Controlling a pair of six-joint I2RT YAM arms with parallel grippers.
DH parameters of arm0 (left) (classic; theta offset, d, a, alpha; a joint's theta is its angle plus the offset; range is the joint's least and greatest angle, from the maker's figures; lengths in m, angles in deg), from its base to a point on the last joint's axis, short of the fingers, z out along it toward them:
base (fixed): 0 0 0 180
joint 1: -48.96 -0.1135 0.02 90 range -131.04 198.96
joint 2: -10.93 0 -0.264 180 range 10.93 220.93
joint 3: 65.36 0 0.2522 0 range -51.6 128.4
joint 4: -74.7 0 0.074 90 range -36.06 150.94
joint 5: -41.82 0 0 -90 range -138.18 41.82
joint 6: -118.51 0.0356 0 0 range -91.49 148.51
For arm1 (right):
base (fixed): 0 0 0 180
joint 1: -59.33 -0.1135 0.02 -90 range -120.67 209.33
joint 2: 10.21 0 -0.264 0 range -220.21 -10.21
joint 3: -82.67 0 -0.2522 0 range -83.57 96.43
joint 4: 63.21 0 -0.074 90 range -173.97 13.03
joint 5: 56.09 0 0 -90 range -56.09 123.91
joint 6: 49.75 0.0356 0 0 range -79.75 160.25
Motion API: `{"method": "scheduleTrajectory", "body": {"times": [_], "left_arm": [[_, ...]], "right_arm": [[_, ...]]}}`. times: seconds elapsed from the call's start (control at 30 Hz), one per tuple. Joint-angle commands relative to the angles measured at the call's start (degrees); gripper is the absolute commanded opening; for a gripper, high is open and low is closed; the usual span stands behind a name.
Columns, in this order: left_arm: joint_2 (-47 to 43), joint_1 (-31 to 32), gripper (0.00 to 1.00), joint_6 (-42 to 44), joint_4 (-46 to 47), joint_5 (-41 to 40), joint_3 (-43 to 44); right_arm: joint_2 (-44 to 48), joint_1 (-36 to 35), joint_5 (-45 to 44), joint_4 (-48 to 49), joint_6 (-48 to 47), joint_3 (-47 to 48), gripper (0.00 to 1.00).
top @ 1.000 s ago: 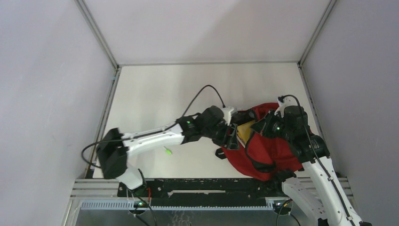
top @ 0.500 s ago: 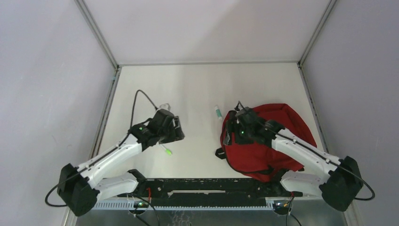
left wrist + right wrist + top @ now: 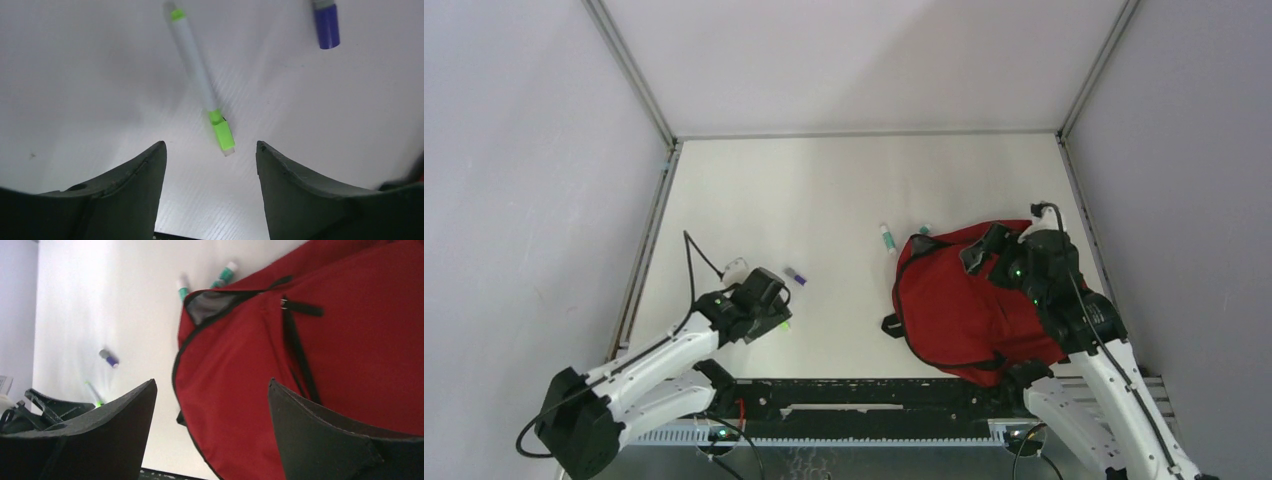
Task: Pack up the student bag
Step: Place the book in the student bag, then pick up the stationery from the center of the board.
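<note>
Next, the left gripper moves down and closes on the green cap of the white pen (image 3: 223, 133) below it, since that pen end points between the open fingers.
The student bag (image 3: 964, 315), a red backpack with black trim, lies flat at the right of the table. Its zip opening (image 3: 207, 307) gapes slightly near the top. My right gripper (image 3: 982, 247) hovers over the bag's upper part, open and holding nothing; in the right wrist view the right gripper (image 3: 212, 385) has red fabric (image 3: 300, 365) below its jaws. At the front left my left gripper (image 3: 774, 318) stands open and empty. In its wrist view the left gripper (image 3: 210, 150) is just short of a white pen with a green cap (image 3: 200, 85).
A small purple item (image 3: 795, 274) lies right of the left gripper and shows as the purple item (image 3: 326, 22) at the wrist view's top. Two teal-capped markers (image 3: 887, 237) (image 3: 924, 229) lie beside the bag's upper left edge. Walls (image 3: 544, 200) enclose the table.
My left arm has drawn back from the bag to the green pen at the front left. My right gripper has opened and swung over the bag's top; the bag now lies flat.
</note>
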Motion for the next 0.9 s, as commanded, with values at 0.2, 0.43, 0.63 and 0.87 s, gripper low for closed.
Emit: {"method": "scheduleTrajectory", "body": {"times": [0.2, 0.43, 0.63, 0.87], "left_arm": [[10.83, -0.29, 0.60, -7.47, 12.70, 3.48, -2.37], [18.69, -0.31, 0.48, -8.50, 13.73, 4.07, -1.28], [19.63, -0.27, 0.12, -8.12, 10.94, 3.61, 0.35], [7.80, -0.19, 0.00, -5.05, -0.16, -3.63, 6.00]], "right_arm": [[1.54, 7.43, 5.99, -5.10, -3.97, 1.04, 0.89], [1.41, 7.54, 5.73, -5.28, -4.11, 1.04, 0.89], [0.70, 7.59, 4.82, -5.44, -5.10, 1.04, 0.89], [-4.65, 7.74, 4.12, -6.13, -5.45, 1.04, 0.88]]}}
